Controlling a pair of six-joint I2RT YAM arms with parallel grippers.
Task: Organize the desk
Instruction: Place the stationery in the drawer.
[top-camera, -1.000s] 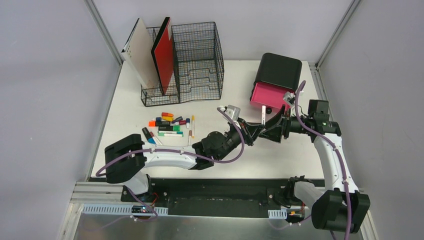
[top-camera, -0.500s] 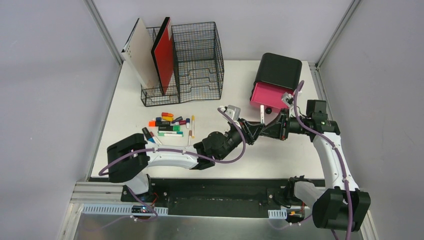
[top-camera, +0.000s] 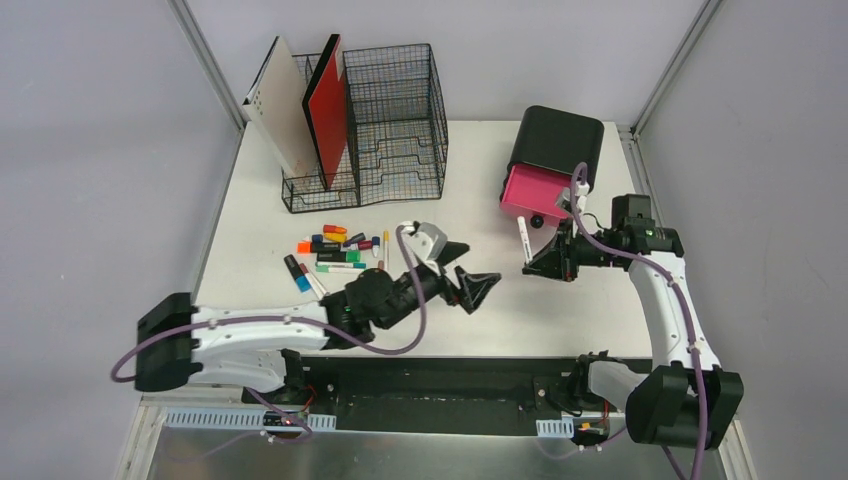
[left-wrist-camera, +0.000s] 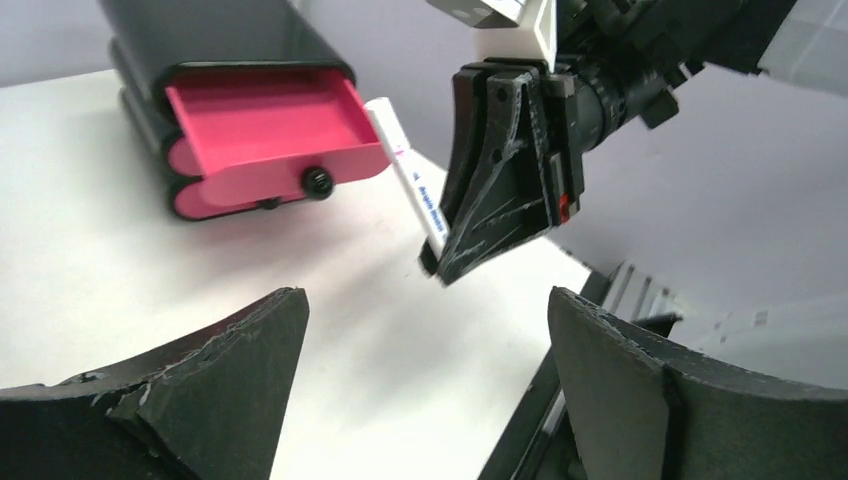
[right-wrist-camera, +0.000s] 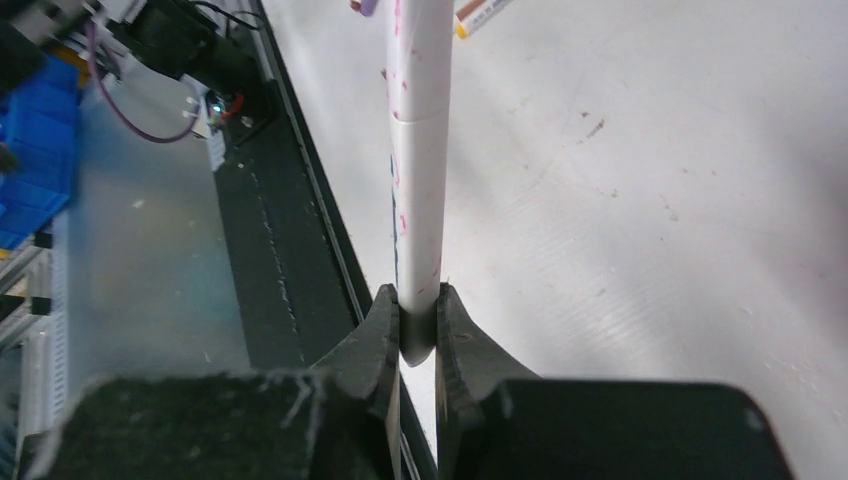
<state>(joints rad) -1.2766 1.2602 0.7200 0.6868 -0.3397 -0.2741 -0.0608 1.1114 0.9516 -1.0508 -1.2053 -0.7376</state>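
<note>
The pink drawer (top-camera: 535, 190) is open beyond the marker (top-camera: 524, 238), so next my right gripper needs to carry the marker outward, turn toward the drawer and open over the inside of the drawer.
A white marker (top-camera: 524, 238) stands nearly upright above the white desk (top-camera: 600, 320), in front of the open pink drawer (top-camera: 535, 190). My right gripper (top-camera: 531, 267) is shut on the marker's lower end; in the right wrist view the marker (right-wrist-camera: 420, 150) rises from between the closed fingers of that gripper (right-wrist-camera: 418, 300). My left gripper (top-camera: 476, 268) hangs open and empty to the left of it, well apart. The left wrist view looks past the spread left gripper (left-wrist-camera: 428, 300) at the marker (left-wrist-camera: 405, 180) and the pink drawer (left-wrist-camera: 260, 120).
A black box with pink drawers (top-camera: 555, 145) sits at the back right, top drawer pulled out. A black wire-mesh organizer (top-camera: 390, 120) with upright boards stands at the back left. Several coloured markers (top-camera: 340, 250) lie in front of it.
The left gripper has opened, let go of the white marker and drawn back to the left. The right gripper has shut on the marker and now holds it alone.
</note>
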